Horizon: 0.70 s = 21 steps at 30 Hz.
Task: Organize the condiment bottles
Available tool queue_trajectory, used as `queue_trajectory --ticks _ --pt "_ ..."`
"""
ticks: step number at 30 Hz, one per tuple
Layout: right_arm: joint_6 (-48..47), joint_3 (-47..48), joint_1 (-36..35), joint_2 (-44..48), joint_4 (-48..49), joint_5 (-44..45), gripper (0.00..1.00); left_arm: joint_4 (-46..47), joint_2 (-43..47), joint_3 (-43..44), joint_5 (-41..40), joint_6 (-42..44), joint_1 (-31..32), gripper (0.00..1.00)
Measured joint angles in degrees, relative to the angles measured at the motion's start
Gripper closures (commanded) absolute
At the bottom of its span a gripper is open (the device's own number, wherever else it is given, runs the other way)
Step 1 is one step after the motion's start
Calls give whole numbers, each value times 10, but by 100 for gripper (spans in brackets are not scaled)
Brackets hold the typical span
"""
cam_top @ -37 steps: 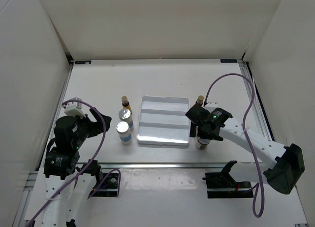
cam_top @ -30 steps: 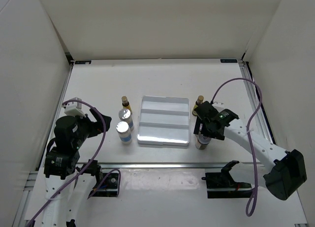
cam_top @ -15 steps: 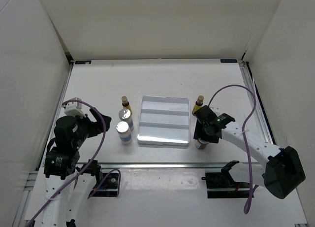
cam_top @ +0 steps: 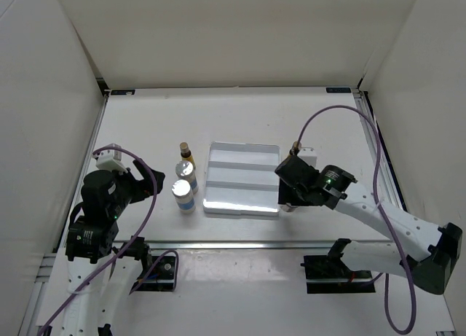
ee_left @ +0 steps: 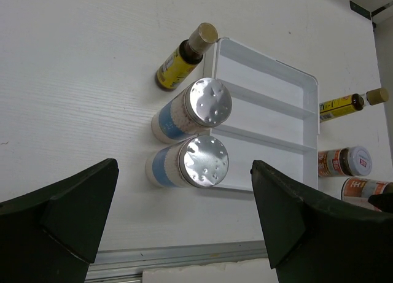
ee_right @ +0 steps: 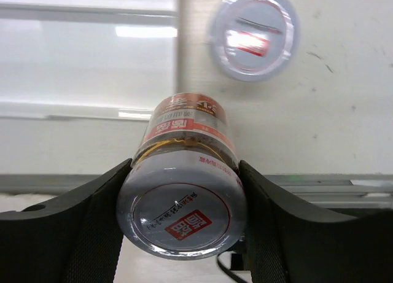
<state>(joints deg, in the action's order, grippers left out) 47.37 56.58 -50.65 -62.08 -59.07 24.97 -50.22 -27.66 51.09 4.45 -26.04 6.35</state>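
Observation:
Next, my right gripper carries the jar to the left in the top view to the near compartment's empty end point(cam_top: 263, 202) point(ee_right: 144, 71), lowers it and releases it.
My right gripper point(ee_right: 181, 224) is shut on a squat brownish jar point(ee_right: 182, 194) with a red-marked lid, gripped at the lid end. It hangs beside the right edge of the white ridged tray point(cam_top: 242, 179). The second jar point(ee_right: 253, 34) stands on the table just beyond it. From above, the right gripper point(cam_top: 289, 192) hides both jars, and only the cap of a slim yellow bottle point(cam_top: 296, 144) shows behind it. Left of the tray stand another yellow bottle point(ee_left: 178, 59) and two white-blue bottles point(ee_left: 196, 108) point(ee_left: 190, 163). My left gripper point(ee_left: 184, 234) is open, near the front edge.
The tray point(ee_left: 270, 123) has three long empty compartments. A metal rail point(cam_top: 240, 245) runs along the table's front edge. White walls enclose the table on the left, back and right.
My right gripper came down over the near jar, shut on it, and has now risen and shifted left toward the tray with it. The left arm stayed put.

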Motion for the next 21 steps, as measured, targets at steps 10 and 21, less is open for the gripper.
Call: queue_trajectory --ticks 10,21 --pt "-6 107 -76 -147 39 36 100 0 0 0 0 0 0 0" --pt "-25 47 -73 -241 159 38 87 0 -5 0 0 0 0 0"
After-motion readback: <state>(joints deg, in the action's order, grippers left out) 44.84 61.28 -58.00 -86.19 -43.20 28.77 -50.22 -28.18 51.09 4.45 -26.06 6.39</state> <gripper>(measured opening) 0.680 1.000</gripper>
